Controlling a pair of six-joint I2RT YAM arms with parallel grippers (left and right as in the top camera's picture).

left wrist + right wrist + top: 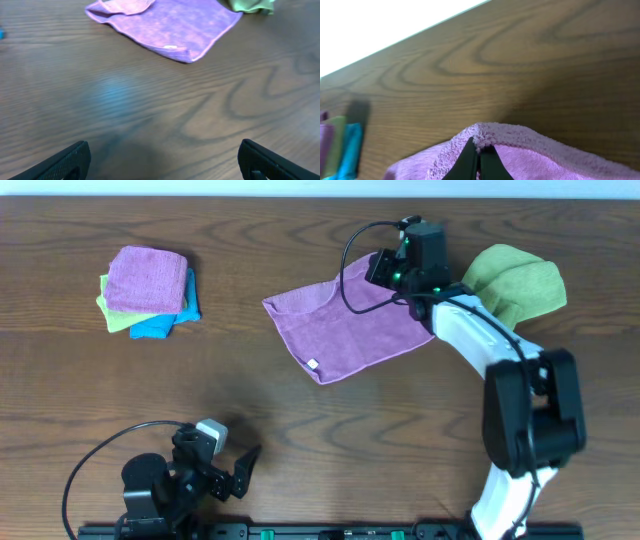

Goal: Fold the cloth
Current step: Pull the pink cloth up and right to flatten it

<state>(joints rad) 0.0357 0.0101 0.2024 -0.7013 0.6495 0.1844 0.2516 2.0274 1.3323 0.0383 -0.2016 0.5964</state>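
My right gripper holds the cloth's corner and should next pull it outward over the bare tabletop and release it. The cloth's far edge is folded over, and the bare tabletop lies outward.
The violet-purple cloth (345, 330) lies spread on the table's middle, its small white tag (313, 364) at the near corner. It also shows in the left wrist view (170, 25) and the right wrist view (555, 155). My right gripper (392, 275) is at the cloth's far right corner, shut on that corner (480, 147) and lifting it slightly. My left gripper (160, 162) is open and empty, low over bare table near the front left (240, 470), well away from the cloth.
A lime-green cloth (515, 285) lies bunched at the right of the purple cloth. A stack of folded cloths (148, 288), pinkish-purple on top over green and blue, sits at the far left. The table's far edge (395, 45) is close behind the right gripper.
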